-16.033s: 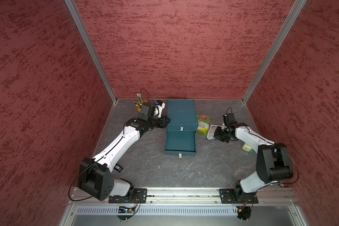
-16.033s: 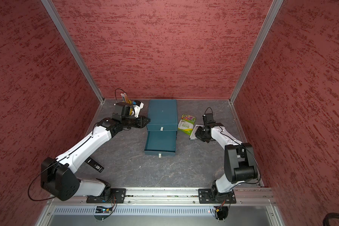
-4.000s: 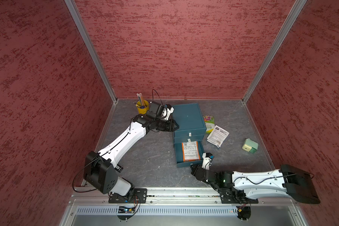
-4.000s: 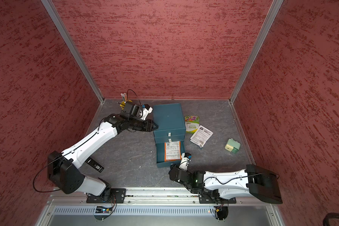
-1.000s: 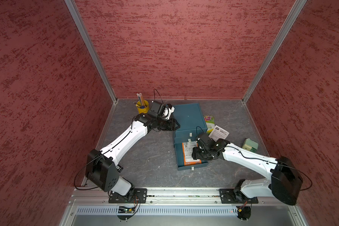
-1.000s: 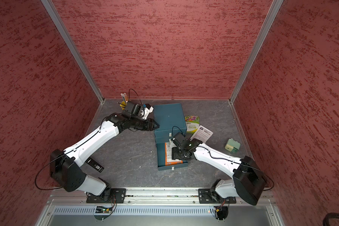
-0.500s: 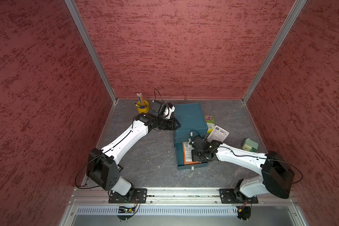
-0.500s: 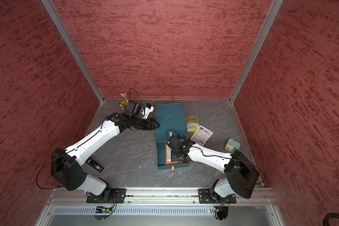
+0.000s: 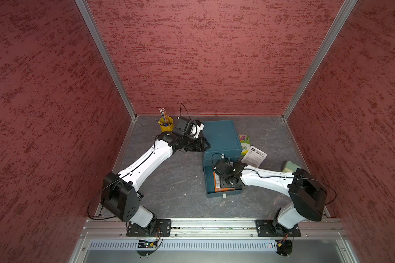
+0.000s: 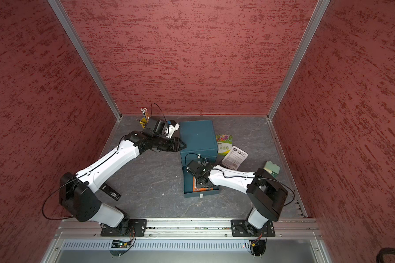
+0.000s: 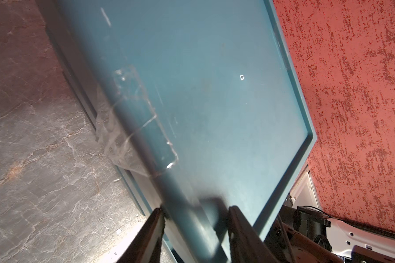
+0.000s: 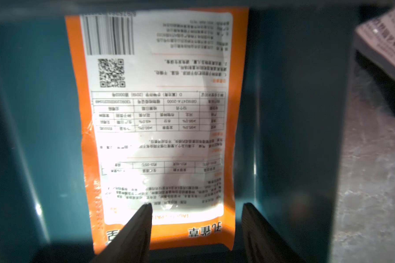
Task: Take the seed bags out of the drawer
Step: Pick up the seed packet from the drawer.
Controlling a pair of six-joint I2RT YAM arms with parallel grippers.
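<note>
My right gripper lowers into the drawer next, onto the seed bag's orange side edge by the bag's near corner, since the open fingers are already astride that edge.
An orange-edged seed bag with a white label lies flat in the open bottom drawer of a teal cabinet. My right gripper hovers just over the bag's near end. It is open, with one finger above the label and the other beyond the bag's edge. In both top views the bag is partly hidden under this gripper. A green-white bag and a white bag lie on the floor to the right of the cabinet. My left gripper clamps the cabinet's left top rim.
A yellow cup of pencils stands in the back left corner behind my left wrist. A pale green block sits by the right wall. A small black object lies beside the left arm. Red walls enclose three sides.
My right gripper has shifted a little left and toward the front over the open drawer, now above the orange-edged bag. The left arm and the cabinet have not moved.
</note>
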